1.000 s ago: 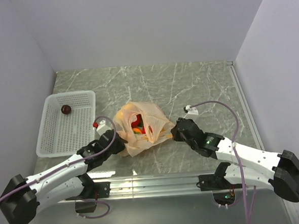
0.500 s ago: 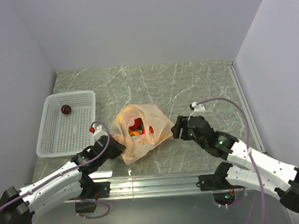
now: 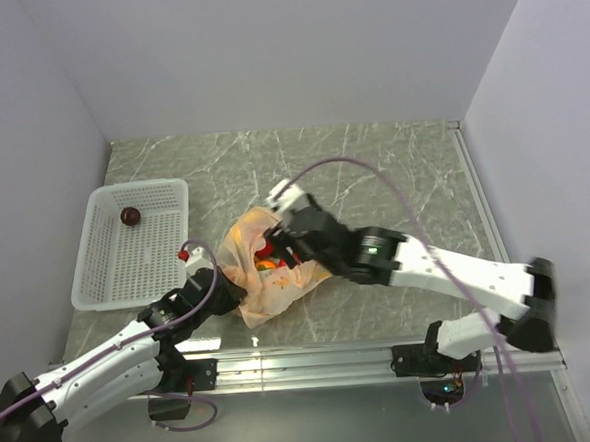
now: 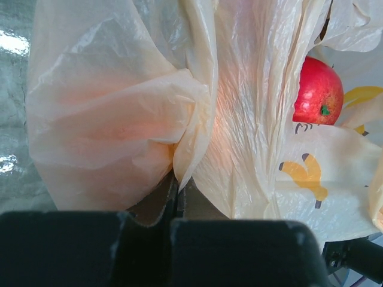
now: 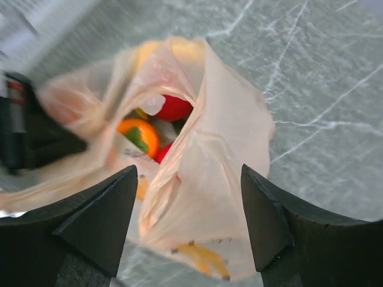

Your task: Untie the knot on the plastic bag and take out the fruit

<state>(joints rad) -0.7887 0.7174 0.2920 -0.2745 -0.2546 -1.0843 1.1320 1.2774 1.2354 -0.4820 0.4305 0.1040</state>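
Note:
My right gripper needs to move down, open, onto the fold of the bag's far rim [image 5: 201,110] below it, since my left gripper already holds the opposite edge.
The pale peach plastic bag [image 3: 279,282] lies mid-table with its mouth gaping; the knot is out of view. My left gripper [image 3: 229,285] is shut on a fold at the bag's left edge [image 4: 179,161]. My right gripper [image 3: 279,244] hovers over the bag's mouth, open, its fingers [image 5: 102,221] apart on either side of the bag's wall [image 5: 221,155] without touching it. Fruit shows inside: an orange [image 5: 139,136] and a red fruit [image 5: 175,109], the red one [image 4: 318,92] also in the left wrist view.
A white basket [image 3: 108,277] stands at the left with one dark maroon fruit [image 3: 129,216] in it. Grey walls close in the marble table on three sides. A metal rail [image 3: 314,360] runs along the near edge.
My right gripper let go of the bag's right edge, opened, and swung left and up over the bag's mouth. The left gripper kept its hold and drew back slightly.

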